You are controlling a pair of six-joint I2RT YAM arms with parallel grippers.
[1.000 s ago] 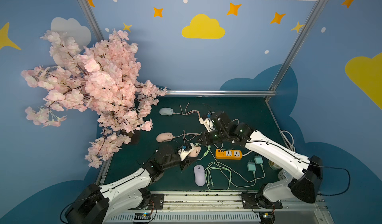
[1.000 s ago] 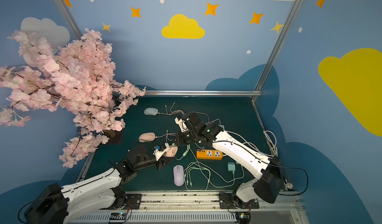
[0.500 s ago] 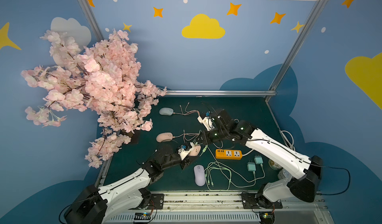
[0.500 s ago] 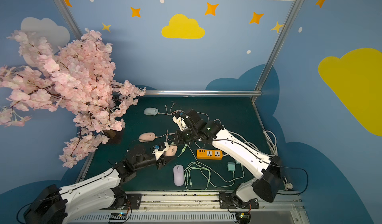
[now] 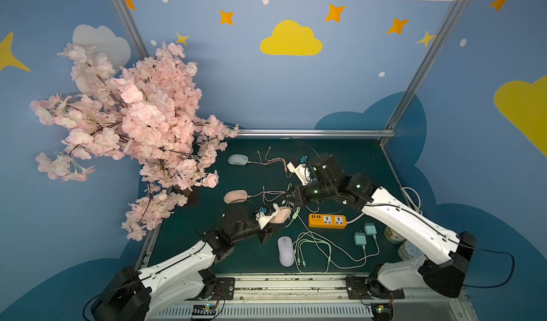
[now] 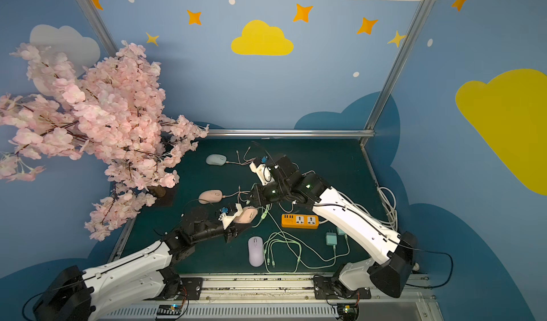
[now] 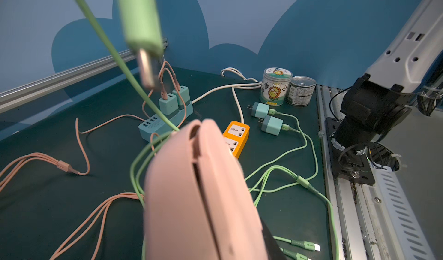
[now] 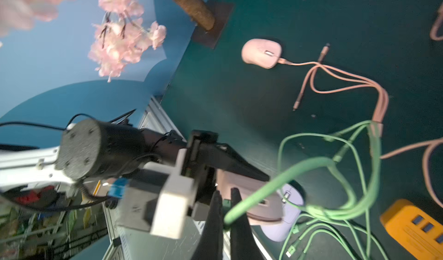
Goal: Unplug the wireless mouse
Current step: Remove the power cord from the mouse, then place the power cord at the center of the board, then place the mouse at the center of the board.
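Note:
I should bring the unplugged mouse back and down to the bare mat point(image 5: 255, 250) beside the lilac mouse with my left gripper and release it there.
The wireless mouse point(image 5: 280, 215) point(image 6: 248, 215) is pink and hangs above the mat with my left gripper point(image 5: 273, 219) shut on it. It fills the left wrist view point(image 7: 199, 194), hiding the jaws. My right gripper point(image 5: 291, 198) point(image 6: 255, 197) point(image 8: 224, 195) is just beyond the mouse's front, shut on the green cable's plug point(image 7: 141, 19). The plug's bare metal tip point(image 7: 146, 69) hangs free above the mouse. The mouse's front port point(image 8: 262, 201) shows as an empty slot. The green cable point(image 8: 299, 170) trails down to the mat.
A second pink mouse point(image 5: 235, 196) on a pink cable, a grey-blue mouse point(image 5: 238, 159) and a lilac mouse point(image 5: 285, 251) lie on the mat. An orange power strip point(image 5: 327, 221), teal chargers point(image 5: 365, 235), a teal strip point(image 7: 165, 122), cans point(image 7: 287, 87) and a blossom tree point(image 5: 133, 127) stand around.
My right gripper has shifted only slightly with the green plug. The left arm has kept the pink mouse in the same place.

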